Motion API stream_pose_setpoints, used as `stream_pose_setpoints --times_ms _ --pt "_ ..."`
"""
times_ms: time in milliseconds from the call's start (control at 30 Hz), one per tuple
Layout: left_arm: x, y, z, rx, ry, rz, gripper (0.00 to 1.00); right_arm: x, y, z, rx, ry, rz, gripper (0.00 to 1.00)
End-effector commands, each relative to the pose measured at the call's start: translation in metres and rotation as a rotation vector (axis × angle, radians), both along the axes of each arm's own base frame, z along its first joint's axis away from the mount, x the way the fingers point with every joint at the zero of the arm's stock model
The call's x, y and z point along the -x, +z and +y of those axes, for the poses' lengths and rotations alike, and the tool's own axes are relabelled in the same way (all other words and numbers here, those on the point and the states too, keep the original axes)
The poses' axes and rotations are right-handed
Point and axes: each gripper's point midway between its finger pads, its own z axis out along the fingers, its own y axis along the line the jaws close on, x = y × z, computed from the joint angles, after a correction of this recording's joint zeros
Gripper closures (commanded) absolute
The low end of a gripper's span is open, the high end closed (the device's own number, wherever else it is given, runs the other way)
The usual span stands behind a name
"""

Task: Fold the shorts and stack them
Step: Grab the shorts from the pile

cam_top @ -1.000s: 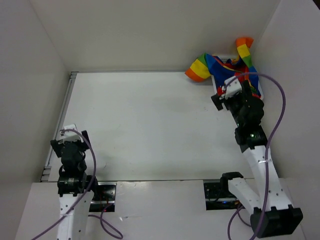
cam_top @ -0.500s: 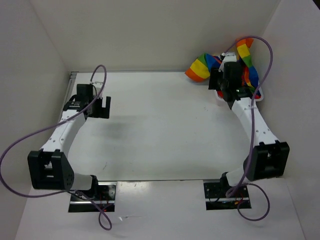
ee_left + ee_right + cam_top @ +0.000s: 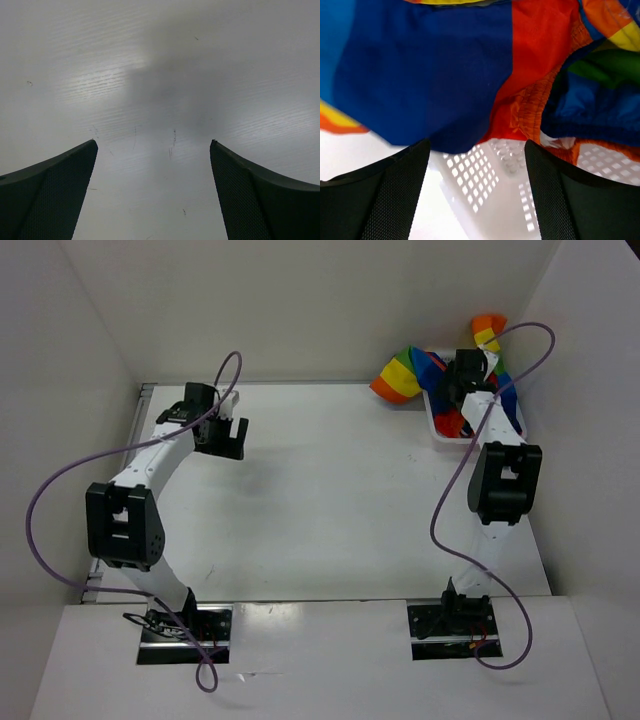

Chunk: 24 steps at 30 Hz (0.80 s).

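Note:
Next, my right gripper eases outward onto the shorts' dark blue panel's loose edge (image 3: pixel 472 139) and closes, because that edge hangs over the basket's rim ahead of my open fingers.
The rainbow-striped shorts (image 3: pixel 410 370) lie heaped in and over a white mesh basket (image 3: pixel 440 430) at the far right corner. In the right wrist view the shorts (image 3: pixel 445 75) show blue and red panels and a gathered orange waistband (image 3: pixel 535 107) hanging over the basket's mesh wall (image 3: pixel 485 175). My right gripper (image 3: pixel 462 378) (image 3: pixel 477 165) is open, just above the basket's rim, holding nothing. My left gripper (image 3: pixel 222 436) (image 3: pixel 153 165) is open and empty above bare table at the far left.
White walls close in the table on the left, back and right. The white tabletop (image 3: pixel 320 480) spreads between the two arms. Purple cables (image 3: pixel 60 490) loop off both arms.
Both arms have stretched out from folded poses near their bases. The left gripper moved to the far left of the table; the right gripper moved down over the basket and shorts.

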Motion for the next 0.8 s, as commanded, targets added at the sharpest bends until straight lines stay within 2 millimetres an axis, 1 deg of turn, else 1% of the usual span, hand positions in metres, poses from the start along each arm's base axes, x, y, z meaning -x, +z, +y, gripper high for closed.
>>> stream_pose_setpoints --times_ms 0,33,67,100,133,167,233,267,300,333,367,433,467,500,533,567,600,633,667,700,733,767 --pt "-0.011 -0.005 -0.003 0.007 -0.01 0.011 0.0 -0.018 0.017 -0.015 0.008 -0.099 -0.059 0.18" --pt "-0.012 -0.005 -0.004 0.006 -0.01 0.017 0.0 -0.026 0.007 -0.016 0.007 -0.099 -0.05 0.18" --pt "-0.012 -0.005 -0.004 0.006 -0.01 0.018 0.0 -0.03 0.004 -0.016 0.007 -0.099 -0.049 0.18" --pt "-0.015 -0.008 -0.004 0.006 -0.01 0.022 0.0 -0.037 -0.003 -0.018 0.013 -0.106 -0.042 0.18" --pt "-0.013 -0.013 -0.004 0.004 -0.01 0.042 0.0 -0.04 -0.007 -0.018 0.013 -0.106 -0.039 0.18" --pt "-0.016 -0.01 -0.004 0.005 -0.01 0.033 0.0 -0.044 -0.01 -0.021 0.02 -0.114 -0.042 0.18" --pt "-0.016 -0.018 -0.004 0.003 -0.01 0.053 0.0 -0.052 -0.022 -0.019 0.011 -0.104 -0.038 0.18" --pt "-0.016 -0.018 -0.002 -0.005 -0.005 0.052 0.0 -0.055 -0.025 -0.018 0.013 -0.086 -0.04 0.22" --pt "-0.016 -0.022 -0.002 -0.006 -0.005 0.061 0.0 -0.054 -0.025 -0.018 0.027 -0.075 -0.033 0.28" --pt "-0.016 -0.022 -0.002 -0.006 -0.005 0.061 0.0 -0.057 -0.032 -0.016 0.019 -0.065 -0.031 0.39" --pt "-0.016 -0.025 -0.002 -0.006 -0.005 0.07 0.0 -0.057 -0.032 -0.017 0.028 -0.058 -0.027 0.59" --pt "-0.016 -0.025 -0.002 -0.006 -0.005 0.07 0.0 -0.057 -0.032 -0.015 0.032 -0.035 -0.021 0.76" --pt "-0.019 -0.022 -0.002 -0.005 -0.005 0.06 0.0 -0.057 -0.032 -0.015 0.032 -0.035 -0.021 0.9" --pt "-0.019 -0.022 -0.002 -0.005 -0.005 0.06 0.0 -0.056 -0.027 -0.015 0.033 -0.035 -0.033 0.96" --pt "-0.019 -0.022 -0.002 -0.005 -0.005 0.06 0.0 -0.056 -0.027 -0.015 0.039 -0.03 -0.03 1.0" --pt "-0.019 -0.022 -0.002 -0.005 -0.005 0.06 0.0 -0.055 -0.011 -0.015 0.054 -0.02 -0.052 1.0" --pt "-0.019 -0.017 -0.002 -0.004 -0.005 0.049 0.0 -0.054 -0.004 -0.016 0.063 -0.014 -0.061 1.0" --pt "-0.019 -0.013 -0.002 -0.003 -0.005 0.038 0.0 -0.054 0.013 -0.012 0.063 0.019 -0.087 1.0" --pt "-0.019 -0.013 -0.002 -0.003 -0.005 0.038 0.0 -0.052 0.019 -0.009 0.056 0.031 -0.096 1.0" --pt "-0.021 -0.008 -0.003 -0.002 -0.005 0.019 0.0 -0.051 0.03 -0.007 0.052 0.039 -0.116 1.0" --pt "-0.02 -0.002 -0.003 0.0 -0.005 0.005 0.0 -0.048 0.04 -0.005 0.053 0.054 -0.125 1.0" --pt "-0.02 0.002 -0.003 0.0 -0.005 -0.004 0.0 -0.041 0.056 -0.003 0.058 0.068 -0.147 1.0"
